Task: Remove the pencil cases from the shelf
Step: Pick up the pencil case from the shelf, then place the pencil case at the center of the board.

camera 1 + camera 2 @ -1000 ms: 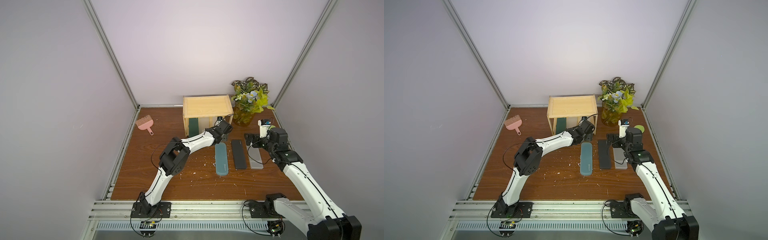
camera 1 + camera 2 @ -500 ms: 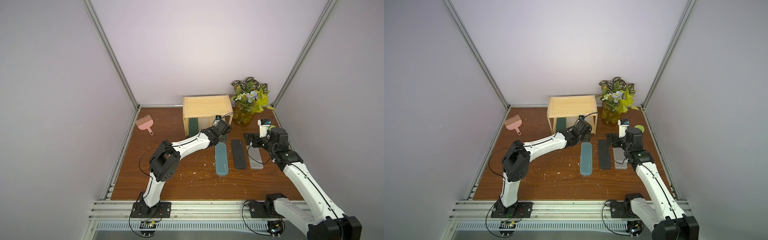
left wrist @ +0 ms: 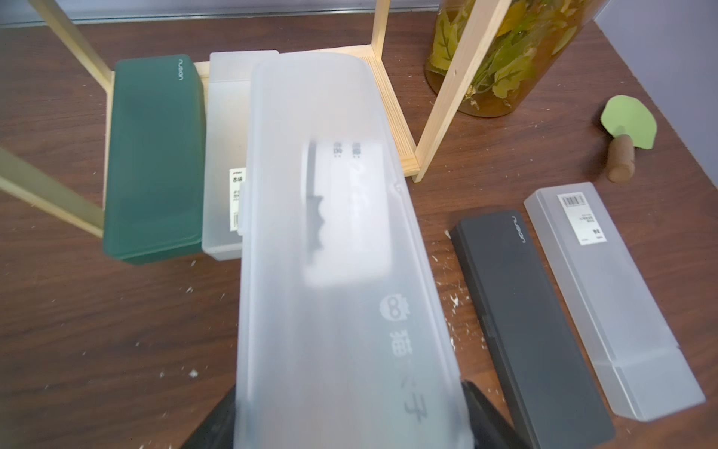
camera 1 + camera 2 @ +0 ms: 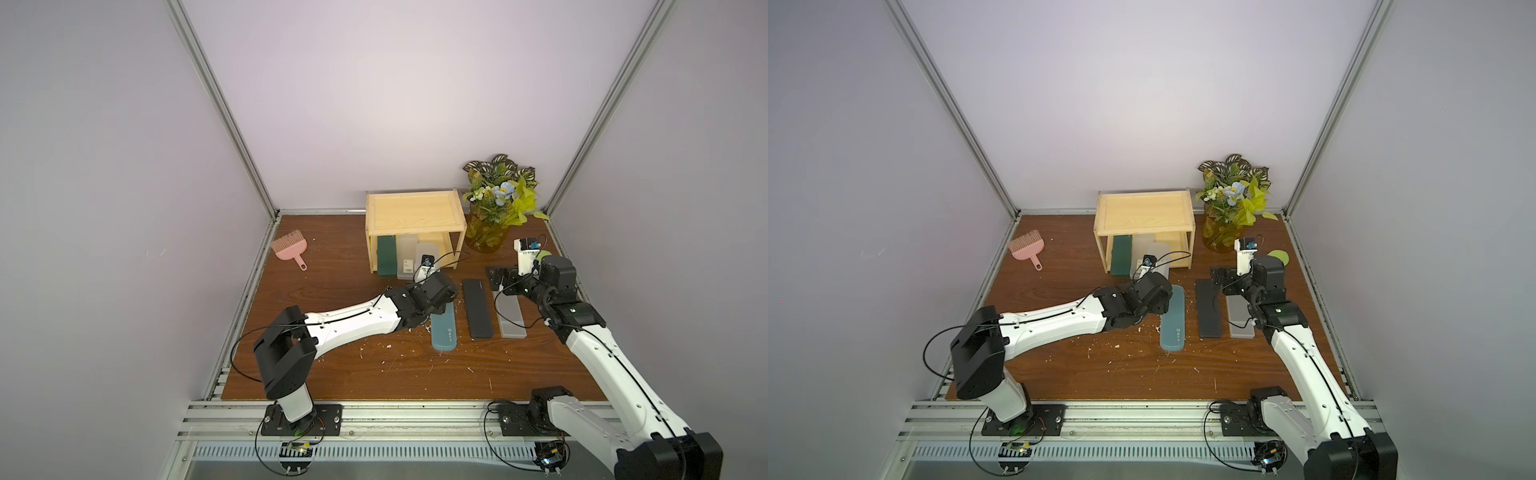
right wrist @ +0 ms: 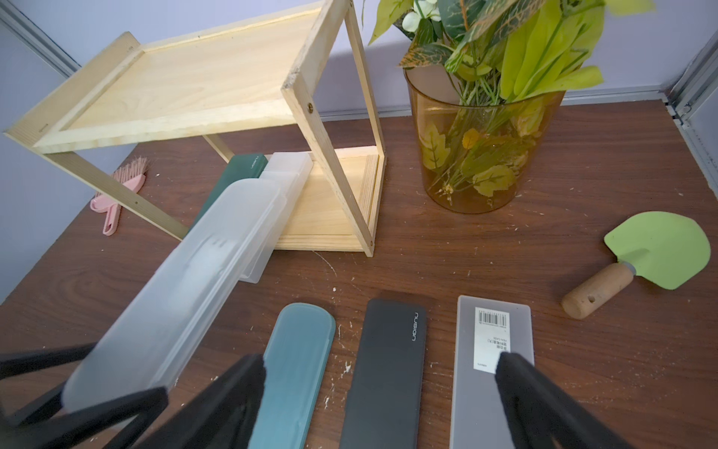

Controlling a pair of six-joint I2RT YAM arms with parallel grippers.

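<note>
The clear case (image 3: 330, 233) goes back and down with my left gripper next, to be released beside the teal one. That bare tabletop lies below and back from the gripper.
The shelf (image 4: 413, 208) of pale wood stands at the back of the table. On its lower tier lie a dark green pencil case (image 3: 153, 155) and a frosted grey one (image 3: 225, 155). My left gripper (image 3: 349, 420) is shut on the near end of a clear rounded pencil case (image 3: 330, 233), which is tilted, its far end still over the shelf's lower board (image 5: 326, 217). On the table lie a teal case (image 4: 444, 332), a black case (image 4: 478, 307) and a frosted grey case (image 4: 511, 313). My right gripper (image 5: 380, 369) stands open above these, holding nothing.
An amber vase of plants (image 4: 492, 216) stands just right of the shelf. A green trowel with a wooden handle (image 5: 656, 248) lies near the right wall. A pink brush (image 4: 289, 247) lies at the back left. White crumbs are scattered over the table (image 4: 332, 374).
My left arm has drawn back from the shelf, its elbow swinging left and down, bringing the clear case with it. The right arm has not moved.
</note>
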